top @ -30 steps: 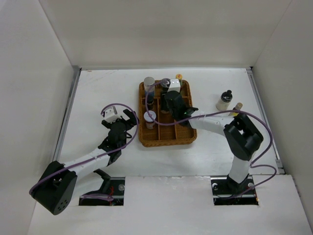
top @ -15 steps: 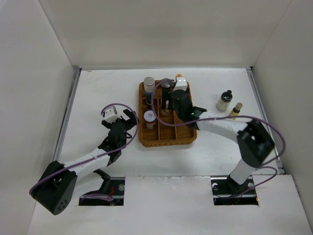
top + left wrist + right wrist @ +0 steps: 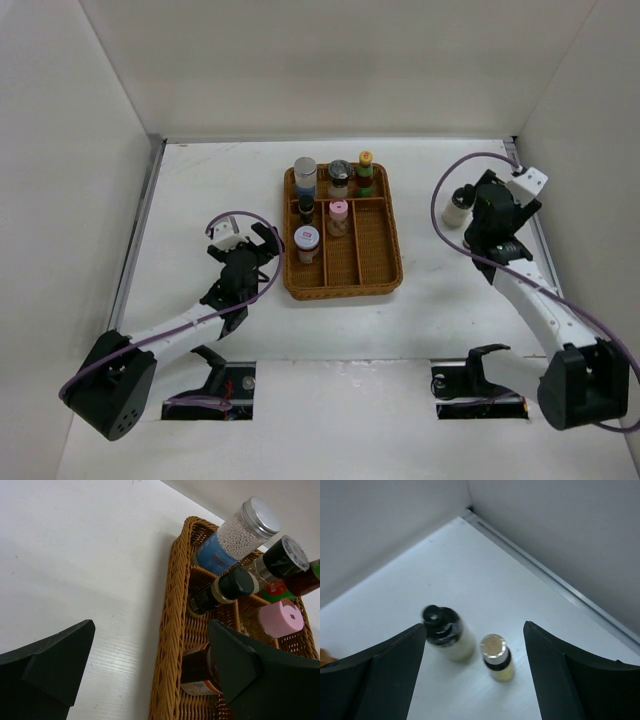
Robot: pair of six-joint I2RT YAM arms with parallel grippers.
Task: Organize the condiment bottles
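The gold cap of the small yellow bottle is below my right gripper, so my right gripper should move down onto it. Its fingers should come closer together to clear the pale bottle next to it.
The brown woven tray holds several condiment bottles: a silver-lidded jar of white beads, a dark spice grinder, a red-green bottle with a yellow cap, a small black-capped bottle, a pink-capped bottle and a white-lidded dark jar. My right gripper is open above a pale black-capped bottle and a small yellow bottle, both standing on the table between its fingers. My left gripper is open and empty beside the tray's left rim.
The white side wall and a metal edge strip run close behind the two loose bottles at the table's right. The back wall stands behind the tray. Purple cables loop over both arms.
My right gripper has swung from over the tray to the far right, above the two loose bottles. The pink-capped bottle now shows standing in the tray. The left arm has not moved.
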